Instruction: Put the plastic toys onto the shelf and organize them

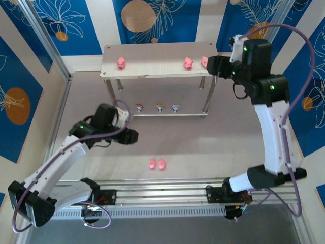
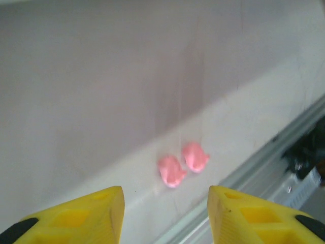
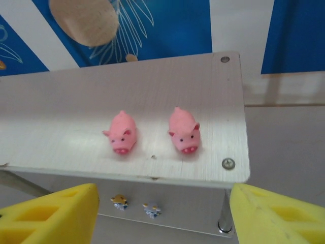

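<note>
I will bring my open left gripper down and back onto the nearer pig, because that loose pig lies closer on the tabletop than its twin.
Three pink pig toys stand on the shelf's top board (image 1: pixel 152 68): one at the left (image 1: pixel 121 63), two at the right (image 1: pixel 188 63) (image 1: pixel 204 61). Three small figurines (image 1: pixel 138 107) (image 1: pixel 160 107) (image 1: pixel 175 108) of different colours line the lower board. Two more pigs (image 1: pixel 152 163) (image 1: pixel 162 164) lie together on the table near the front. My right gripper (image 1: pixel 212 67) hangs open at the shelf's right end, just back from the two pigs (image 3: pixel 122 132) (image 3: pixel 184 130), with nothing between its fingers (image 3: pixel 277 216). My left gripper (image 2: pixel 166 213) is open and empty, short of the pair of pigs (image 2: pixel 171 171) (image 2: pixel 195 156).
The metal rail (image 1: pixel 162 195) carrying the arm bases runs along the near table edge, close in front of the two loose pigs. Blue and white patterned walls (image 1: pixel 86 25) enclose the back and sides. The shelf's slim legs (image 1: pixel 207 99) stand at its corners.
</note>
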`<action>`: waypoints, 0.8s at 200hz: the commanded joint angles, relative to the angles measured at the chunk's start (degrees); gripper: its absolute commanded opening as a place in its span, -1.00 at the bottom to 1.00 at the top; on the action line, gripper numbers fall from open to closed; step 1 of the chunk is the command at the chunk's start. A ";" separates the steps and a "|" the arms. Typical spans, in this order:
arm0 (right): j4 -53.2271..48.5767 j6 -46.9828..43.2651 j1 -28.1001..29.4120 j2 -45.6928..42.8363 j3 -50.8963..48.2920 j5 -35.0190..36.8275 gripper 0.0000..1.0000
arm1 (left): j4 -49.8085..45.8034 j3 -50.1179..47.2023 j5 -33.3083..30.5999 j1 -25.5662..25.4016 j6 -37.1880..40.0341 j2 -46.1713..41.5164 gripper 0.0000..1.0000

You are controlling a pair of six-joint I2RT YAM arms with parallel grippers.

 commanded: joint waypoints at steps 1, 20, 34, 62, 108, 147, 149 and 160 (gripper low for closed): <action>0.86 0.75 3.50 -4.00 -4.69 2.62 0.39 | 4.16 -6.94 -1.40 -4.63 -6.55 -1.89 -0.05; 0.67 1.18 5.65 -6.75 -8.42 3.99 0.39 | 8.53 -11.54 -2.31 -8.15 -10.71 -1.72 -0.05; 0.61 1.45 6.59 -7.89 -9.89 3.88 0.39 | 10.75 -13.59 -2.84 -10.50 -12.77 -0.44 -0.04; 0.48 1.44 8.42 -8.18 -10.57 3.86 0.39 | 16.14 -15.57 -3.47 -14.64 -15.82 3.03 -0.03; 1.92 0.86 9.40 -8.36 -10.71 3.30 0.39 | 21.58 -16.13 -2.97 -17.39 -17.60 10.49 -0.03; 2.27 0.28 9.25 -8.86 -10.88 3.48 0.40 | 22.55 -15.82 -3.20 -17.40 -17.49 14.56 -0.06; 2.33 0.23 9.25 -8.88 -10.89 3.44 0.40 | 22.62 -15.84 -3.16 -17.39 -17.49 14.74 -0.06; 2.42 0.05 9.12 -9.06 -10.97 3.40 0.40 | 23.08 -15.89 -2.49 -17.42 -17.58 15.94 -0.09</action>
